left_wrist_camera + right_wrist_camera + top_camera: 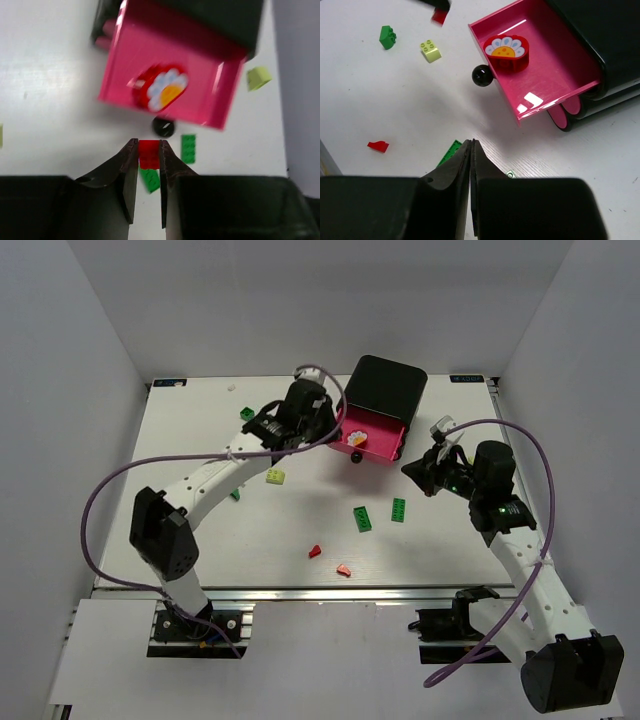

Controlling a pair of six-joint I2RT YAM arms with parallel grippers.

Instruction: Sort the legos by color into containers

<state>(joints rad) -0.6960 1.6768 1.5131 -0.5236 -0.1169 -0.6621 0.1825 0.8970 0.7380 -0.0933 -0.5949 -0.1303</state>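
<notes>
The red brick in my left gripper needs to move outward over the pink drawer next, between the red flower piece and the black cabinet, and I need to move it there.
My left gripper (148, 145) is shut on a small red brick (148, 154) and holds it above the table, by the left front corner of the open pink drawer (200, 70). A red heart piece with a white flower (161, 90) lies in the drawer. The top view shows this gripper (336, 438) at the drawer's (385, 443) left front corner. Two dark green flat bricks (362, 519) (399, 509) lie mid-table. My right gripper (471, 146) is shut and empty, to the right of the drawer (414, 470).
The black cabinet (388, 385) stands at the back centre. A lime block (275, 476), a green cube (246, 414), a small green piece (235, 494) and two red bits (315, 551) (344, 570) lie on the table. Purple cables loop beside both arms.
</notes>
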